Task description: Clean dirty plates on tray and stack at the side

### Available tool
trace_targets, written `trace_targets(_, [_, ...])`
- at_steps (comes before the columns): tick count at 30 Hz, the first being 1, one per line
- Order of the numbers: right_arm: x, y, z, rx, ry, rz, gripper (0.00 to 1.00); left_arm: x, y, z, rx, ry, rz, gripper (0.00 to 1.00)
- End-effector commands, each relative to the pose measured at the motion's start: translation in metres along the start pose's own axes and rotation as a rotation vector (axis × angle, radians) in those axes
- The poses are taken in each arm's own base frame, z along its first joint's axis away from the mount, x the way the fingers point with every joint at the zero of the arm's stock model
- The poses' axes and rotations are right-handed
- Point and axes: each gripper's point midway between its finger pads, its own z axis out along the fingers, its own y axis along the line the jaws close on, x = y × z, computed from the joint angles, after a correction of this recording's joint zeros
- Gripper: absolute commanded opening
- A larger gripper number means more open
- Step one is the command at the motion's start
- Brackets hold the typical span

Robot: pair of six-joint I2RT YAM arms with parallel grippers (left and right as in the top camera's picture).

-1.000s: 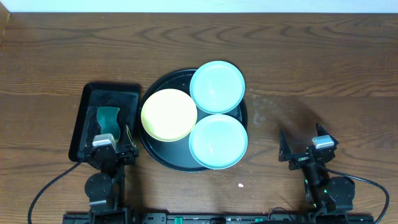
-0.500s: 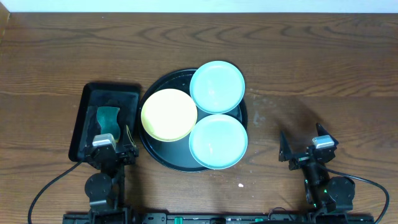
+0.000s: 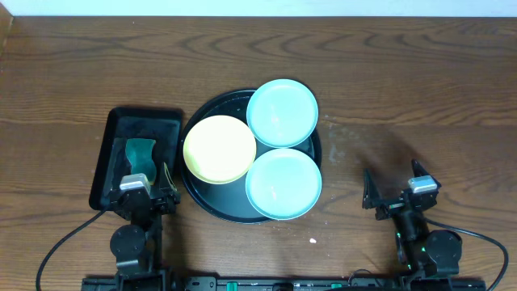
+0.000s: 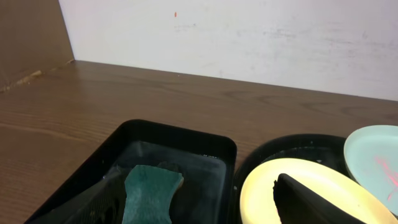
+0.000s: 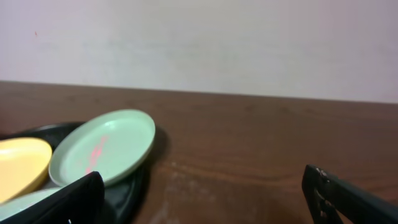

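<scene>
My right gripper moves outward next, left in the overhead view, tilting down onto the yellow plate's rim beside the turquoise plates, since that rim faces it.
The round black tray (image 3: 212,204) sits mid-table and holds three plates: a pale yellow plate (image 3: 219,149) at its left, a turquoise plate (image 3: 282,112) at the back and a second turquoise plate (image 3: 283,184) at the front. The back plate shows a red smear in the right wrist view (image 5: 102,147). The yellow plate also shows in the left wrist view (image 4: 292,171). My left gripper (image 3: 144,187) is open and empty at the near left. My right gripper (image 3: 396,184) is open and empty at the near right, over bare wood.
A black rectangular sponge tray (image 3: 137,129) with a green sponge (image 3: 139,153) lies left of the round tray; both show in the left wrist view, tray (image 4: 186,138) and sponge (image 4: 149,193). A small white crumb (image 3: 313,240) lies on the wood. A pale wall stands behind the table.
</scene>
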Motion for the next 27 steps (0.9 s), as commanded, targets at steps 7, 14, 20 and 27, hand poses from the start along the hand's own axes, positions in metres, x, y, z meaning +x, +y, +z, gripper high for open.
trace_targets(7, [-0.038,0.001,0.003,0.0,-0.031,0.021,0.99,-0.039,0.002,-0.006,-0.027,-0.021,-0.052,0.77])
trace_targets(14, [-0.095,0.0,0.026,-0.011,-0.001,0.025,0.99,-0.082,-0.01,0.004,0.01,0.089,-0.053,0.77])
trace_targets(20, [-0.125,0.015,0.065,-0.13,0.116,0.051,0.99,-0.114,-0.014,0.018,-0.004,0.273,-0.053,0.77])
trace_targets(27, [-0.124,0.014,0.102,-0.144,0.372,0.115,0.99,-0.134,-0.016,0.03,-0.035,0.561,-0.054,0.77])
